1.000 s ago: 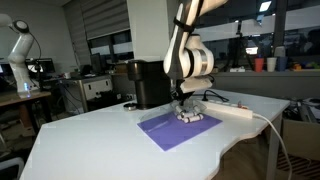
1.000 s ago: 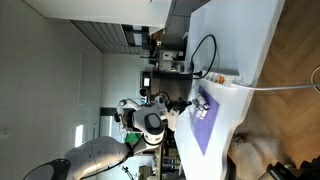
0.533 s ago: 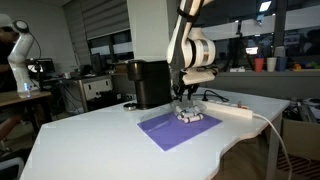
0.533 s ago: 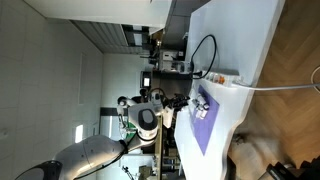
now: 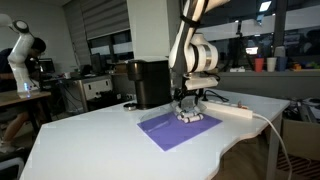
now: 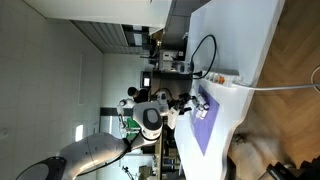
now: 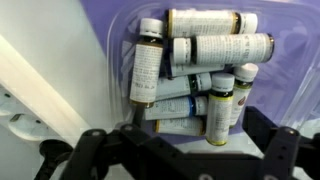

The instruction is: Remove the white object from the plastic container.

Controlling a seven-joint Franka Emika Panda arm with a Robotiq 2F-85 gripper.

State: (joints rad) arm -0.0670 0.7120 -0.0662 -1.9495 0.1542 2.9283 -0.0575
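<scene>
The robot's gripper will go down into the plastic container [image 7: 118,62] onto the labelled middle of the small white vial, because the vial shows between the gripper's open fingers in the wrist view.
The plastic container [image 7: 118,62] is a low clear tray on a purple mat [image 7: 295,75], packed with several white labelled vials [image 7: 205,48] with dark or yellow ends. I cannot tell which of them is the white object. My gripper [image 7: 185,150] hangs just above the tray's near edge, open. Its black fingers [image 7: 275,140] stand wide apart with nothing between them. In an exterior view my gripper [image 5: 188,100] hovers right over the container [image 5: 197,116].
A tall black box-shaped machine [image 5: 150,83] stands behind the mat [image 5: 168,131]. A long white power strip [image 5: 240,110] with a cable lies beside the container. The white table [image 5: 90,140] drops off at its front edge.
The jaws have gone from shut to wide open above the container. The arm has shifted only slightly.
</scene>
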